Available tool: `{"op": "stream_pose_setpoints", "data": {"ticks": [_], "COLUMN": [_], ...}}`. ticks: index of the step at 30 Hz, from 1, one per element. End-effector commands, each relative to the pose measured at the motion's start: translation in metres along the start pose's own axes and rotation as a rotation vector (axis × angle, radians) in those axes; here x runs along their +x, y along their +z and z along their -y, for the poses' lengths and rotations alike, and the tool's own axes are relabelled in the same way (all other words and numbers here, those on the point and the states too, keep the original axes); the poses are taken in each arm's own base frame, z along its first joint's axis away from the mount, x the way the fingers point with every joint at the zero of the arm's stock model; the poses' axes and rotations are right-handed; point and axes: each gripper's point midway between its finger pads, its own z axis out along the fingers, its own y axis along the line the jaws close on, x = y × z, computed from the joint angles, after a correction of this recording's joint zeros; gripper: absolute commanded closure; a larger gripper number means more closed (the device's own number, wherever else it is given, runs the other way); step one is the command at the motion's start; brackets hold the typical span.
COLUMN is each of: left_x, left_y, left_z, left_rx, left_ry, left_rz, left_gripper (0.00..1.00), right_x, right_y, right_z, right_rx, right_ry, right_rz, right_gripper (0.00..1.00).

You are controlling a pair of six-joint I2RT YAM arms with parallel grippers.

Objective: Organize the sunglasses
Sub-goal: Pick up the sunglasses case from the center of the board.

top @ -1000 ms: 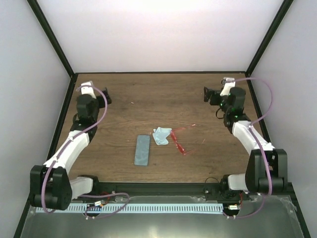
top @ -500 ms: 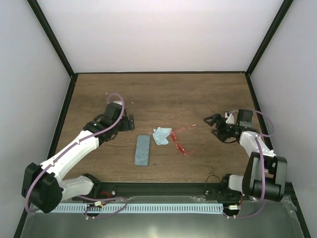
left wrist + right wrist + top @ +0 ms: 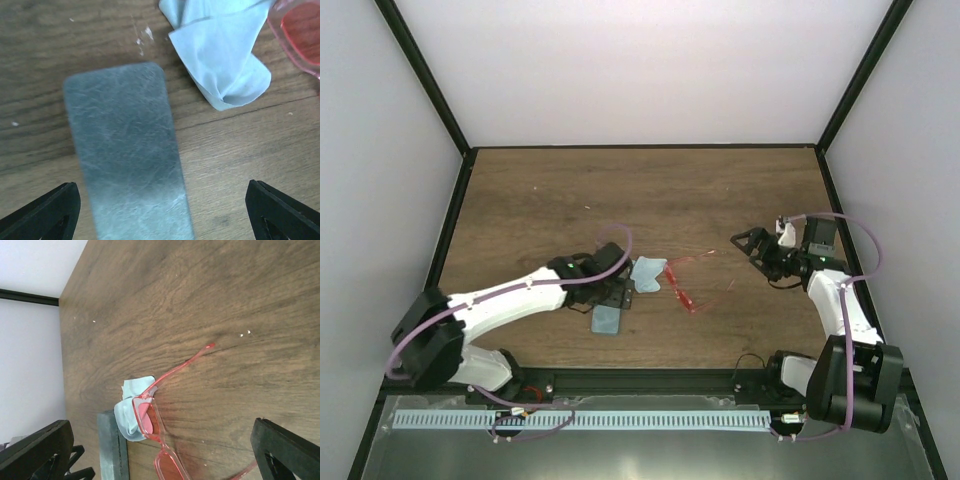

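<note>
My left gripper lowers to the grey-blue case [image 3: 608, 320] next, centring astride the case's long sides, since the case lies nearer one of my open fingers.
The sunglasses [image 3: 680, 283] are thin red translucent frames with their arms unfolded, lying flat at the table's middle. In the right wrist view the sunglasses [image 3: 150, 422] rest with one lens against a crumpled light blue cloth [image 3: 127, 412]. A grey-blue oblong case [image 3: 127, 155] lies just left of the cloth [image 3: 220, 55]. My left gripper [image 3: 611, 296] hovers over the case [image 3: 608, 320], open, its fingers [image 3: 55, 210] wide on either side without touching. My right gripper [image 3: 750, 243] is open to the right of the sunglasses, pointing at them, holding nothing.
The brown wooden table [image 3: 650, 190] is bounded by black frame posts and white walls at the back and sides. A red lens edge [image 3: 300, 30] shows in the left wrist view's top right corner. Small white specks [image 3: 142, 37] dot the wood.
My left arm has swung from the far left back corner to the middle, over the case. My right arm has come down from the back right toward the sunglasses.
</note>
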Motion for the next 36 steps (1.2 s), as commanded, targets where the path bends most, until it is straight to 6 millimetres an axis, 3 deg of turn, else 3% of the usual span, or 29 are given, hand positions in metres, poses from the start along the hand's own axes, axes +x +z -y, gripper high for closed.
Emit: {"op": "stream_pose_setpoints", "data": {"ticks": [1, 12, 15, 18, 25, 36], "left_x": [-0.001, 0.022, 0.028, 0.024, 0.008, 0.027], "left_y": [0.015, 0.036, 0.038, 0.033, 0.023, 0.041], "left_z": [0.014, 0.001, -0.003, -0.004, -0.006, -0.011], "left_rx": [-0.045, -0.092, -0.096, -0.096, -0.111, -0.101], "left_ry": [-0.050, -0.077, -0.080, -0.088, -0.079, -0.064], "left_rz": [-0.009, -0.074, -0.086, -0.073, -0.049, -0.133], "left_gripper": [0.08, 0.11, 0.07, 0.00, 0.00, 0.00], "right_x": [0.007, 0.011, 0.011, 0.013, 0.013, 0.016], "right_y": [-0.003, -0.002, -0.001, -0.001, 0.002, 0.005], "right_z": [0.000, -0.007, -0.008, -0.007, -0.002, 0.007], "right_rx": [0.019, 0.019, 0.021, 0.020, 0.031, 0.062], "right_ry": [-0.023, -0.062, -0.068, -0.065, -0.047, -0.023], "right_rz": [-0.025, -0.039, -0.041, -0.042, -0.056, -0.073], "right_gripper": [0.00, 0.00, 0.00, 0.00, 0.00, 0.00]}}
